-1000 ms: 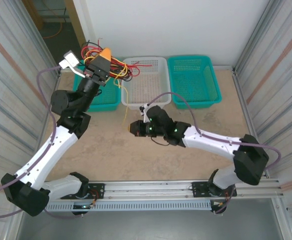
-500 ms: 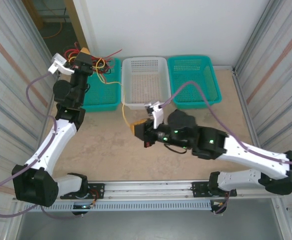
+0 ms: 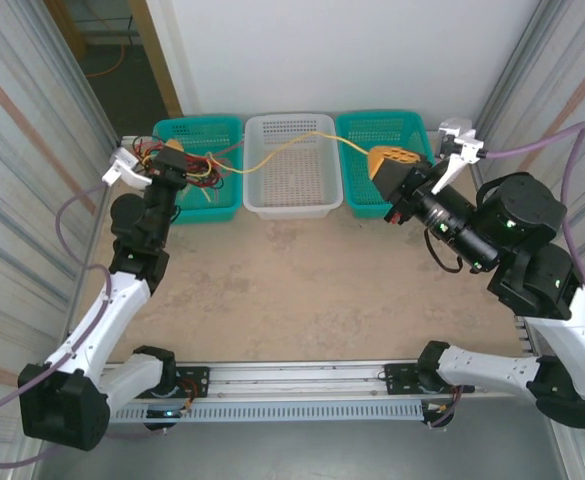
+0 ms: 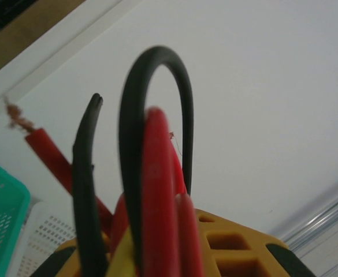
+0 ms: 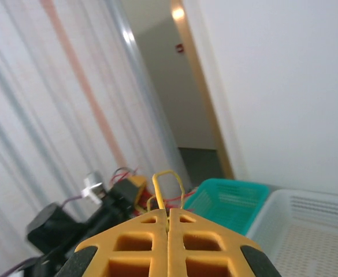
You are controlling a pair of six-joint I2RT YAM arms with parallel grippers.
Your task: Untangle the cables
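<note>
My left gripper will next move back from the teal basket (image 3: 212, 203) and down over that table to release the tangle.
A tangle of red, black and yellow cables (image 3: 200, 166) hangs over the left teal basket (image 3: 212, 203), and my left gripper (image 3: 172, 152) is shut on it. In the left wrist view, red cable (image 4: 157, 190) and a black loop (image 4: 129, 144) rise from between the orange fingers of the left gripper (image 4: 151, 251). One yellow cable (image 3: 292, 143) stretches from the tangle across the white basket (image 3: 292, 205) to my right gripper (image 3: 384, 162), which is shut on it, raised at the right. A yellow loop (image 5: 167, 176) pokes out of the right gripper (image 5: 169, 212).
Three baskets line the back wall, the third being a teal one (image 3: 412, 195) on the right below the right gripper. Corrugated metal walls stand close on both sides. A rail (image 3: 302, 375) runs along the near edge. Bare table lies between the arms.
My right arm has swung from the table's middle up to the back right, drawing the yellow cable out across the white basket. The left gripper moved down and sideways with the tangle.
</note>
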